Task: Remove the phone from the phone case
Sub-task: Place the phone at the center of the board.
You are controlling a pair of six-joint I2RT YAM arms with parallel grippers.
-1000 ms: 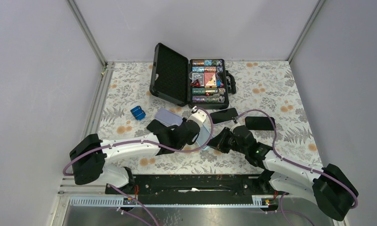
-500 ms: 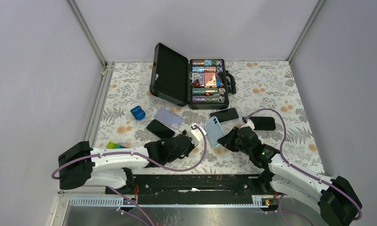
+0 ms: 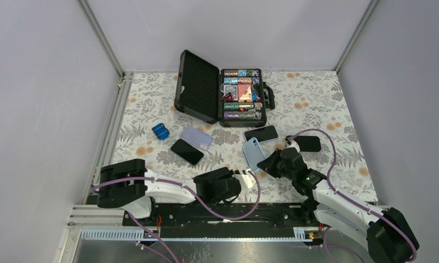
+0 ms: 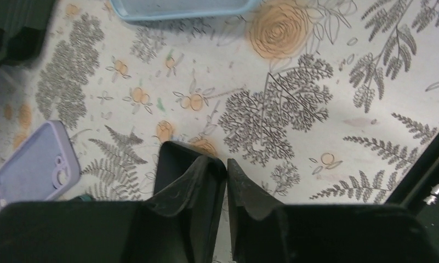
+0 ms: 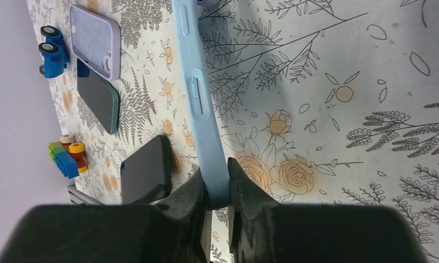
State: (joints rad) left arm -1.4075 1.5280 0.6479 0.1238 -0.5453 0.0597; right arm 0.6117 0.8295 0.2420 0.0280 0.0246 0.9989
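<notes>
The right gripper moves down and to the left in the top view onto bare tabletop by the black phone next. It releases the phone case because it's empty.
My right gripper is shut on the near edge of the light blue phone case. The case stretches away over the floral table. Its hollow inside shows in the left wrist view. A dark phone is out of the case, held between the fingers of my left gripper. That gripper's tips hold the phone between them. In the top view the left gripper hides the phone.
An open black carrying case with colourful packs stands at the back. A lilac phone case and a black phone lie at centre left, beside a blue toy car. Two more dark phones lie near the right arm. Toy bricks lie nearby.
My left arm has pulled back from the blue case to the near edge, folding right. The right gripper keeps the case, which has shifted slightly right and now shows fully.
</notes>
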